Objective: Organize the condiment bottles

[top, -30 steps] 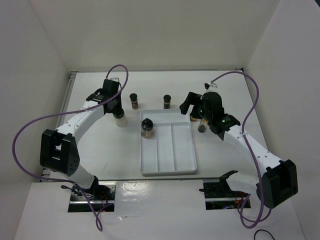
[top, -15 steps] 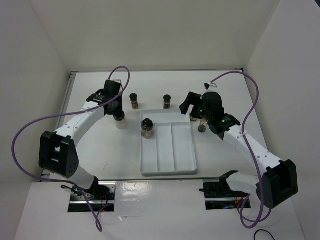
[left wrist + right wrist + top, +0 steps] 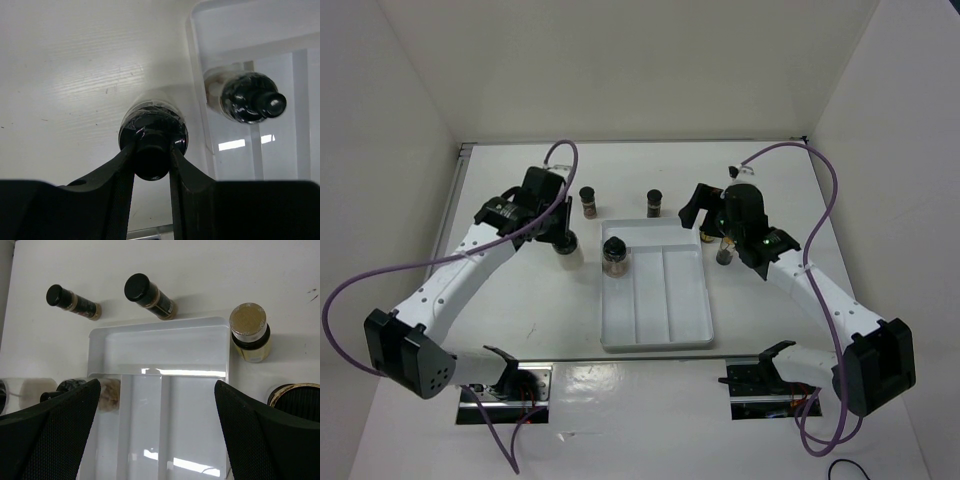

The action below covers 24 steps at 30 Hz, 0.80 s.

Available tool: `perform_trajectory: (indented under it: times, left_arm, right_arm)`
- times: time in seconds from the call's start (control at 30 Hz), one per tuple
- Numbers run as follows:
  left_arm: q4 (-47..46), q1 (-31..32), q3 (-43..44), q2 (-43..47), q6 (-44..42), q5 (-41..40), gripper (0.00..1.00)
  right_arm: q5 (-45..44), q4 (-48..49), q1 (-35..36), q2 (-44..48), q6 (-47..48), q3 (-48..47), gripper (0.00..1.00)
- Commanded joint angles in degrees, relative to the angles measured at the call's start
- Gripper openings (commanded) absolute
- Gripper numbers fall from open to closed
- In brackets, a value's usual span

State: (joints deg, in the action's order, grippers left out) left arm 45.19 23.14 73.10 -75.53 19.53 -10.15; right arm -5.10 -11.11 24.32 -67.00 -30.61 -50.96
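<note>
I need to swing my left gripper to the right in the top view, back and down to release, because a free part of the tray's bottom lies that way, at the second jar's near side.
My left gripper (image 3: 563, 232) is shut on the black cap of a squat jar (image 3: 567, 251), just left of the white tray (image 3: 665, 305). In the left wrist view my fingers (image 3: 125, 165) pinch that jar's cap (image 3: 152, 159). The second squat jar (image 3: 615, 256) stands at the far end of the tray's left compartment (image 3: 245, 97). Two dark brown bottles (image 3: 587, 200) (image 3: 654, 202) stand beyond the tray. My right gripper (image 3: 703, 220) is open and empty above the tray's far right corner. Two yellow-amber bottles (image 3: 251, 332) (image 3: 295, 399) stand right of the tray.
The tray's middle and right compartments (image 3: 195, 405) hold nothing. White walls close in the table at the left, back and right. Purple cables arc over both arms.
My left arm has swung its elbow out and carried the squat jar a little right and nearer, toward the tray's left rim. The right arm has not moved.
</note>
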Motion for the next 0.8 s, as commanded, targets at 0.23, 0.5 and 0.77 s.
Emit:
perform_trajectory:
  times: [0.23, 0.5, 0.77]
  left_arm:
    - [6.1, 9.6, 3.0, 5.0, 1.6, 1.4, 0.0]
    - [4.1, 18.4, 3.6, 5.6, 2.9, 4.0, 0.0]
    - [-0.4, 24.1, 3.6, 2.8, 3.9, 3.6, 0.0]
  right_arm:
    - [-0.6, 3.2, -0.4, -2.3, 0.7, -2.8, 0.98]
    - [-2.3, 3.7, -0.4, -2.3, 0.7, -3.9, 0.98]
    - [-2.8, 3.7, -0.4, -2.3, 0.7, -3.9, 0.98]
